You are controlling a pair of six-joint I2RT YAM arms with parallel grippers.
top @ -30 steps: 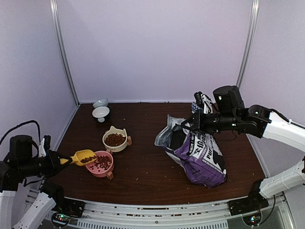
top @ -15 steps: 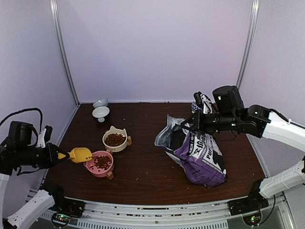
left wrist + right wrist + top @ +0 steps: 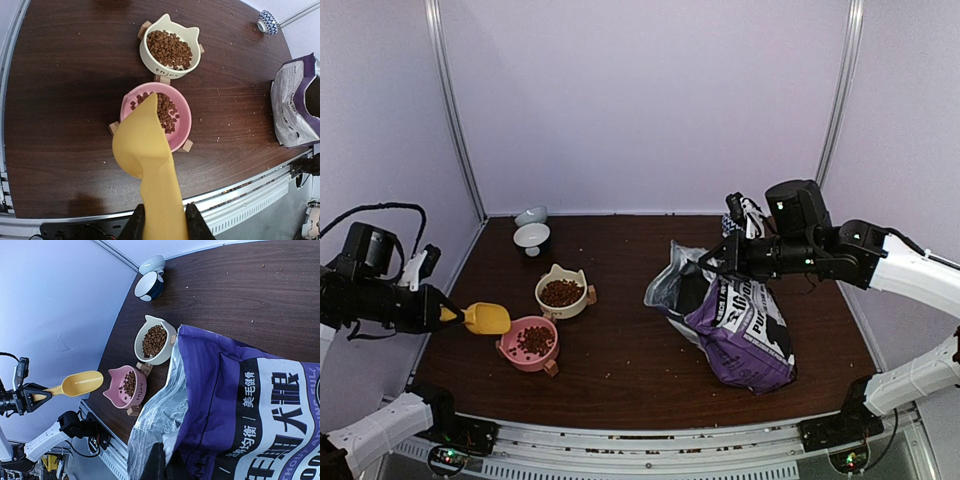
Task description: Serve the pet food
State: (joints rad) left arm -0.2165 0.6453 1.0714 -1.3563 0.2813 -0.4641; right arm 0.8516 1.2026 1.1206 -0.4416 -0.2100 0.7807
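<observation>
I will next lower the scoop (image 3: 488, 319) outward with my left gripper and let go of it on the bare tabletop below, beside the cream bowl, as both cat-shaped bowls hold kibble.
The pet food shows as brown kibble in a pink cat-shaped bowl (image 3: 530, 343) (image 3: 167, 111) and in a cream cat-shaped bowl (image 3: 561, 292) (image 3: 170, 47). My left gripper (image 3: 438, 313) (image 3: 162, 226) is shut on the handle of a yellow scoop (image 3: 488, 319) (image 3: 144, 145). The scoop hangs just left of the pink bowl, underside toward the wrist camera, and its inside is empty. My right gripper (image 3: 715, 264) (image 3: 167, 465) is shut on the open top edge of the purple-and-white bag (image 3: 740, 325) (image 3: 250, 400), holding it up.
Two small white and blue bowls (image 3: 531, 232) (image 3: 150, 282) stand at the back left corner. A small blue-patterned bowl (image 3: 267, 22) sits at the back, near the bag. Stray kibble dots the brown table (image 3: 620, 370). Walls enclose the left, back and right.
My left gripper has drawn the scoop back to the left, off the pink bowl it hung over with kibble in it. The right arm and bag have stayed still.
</observation>
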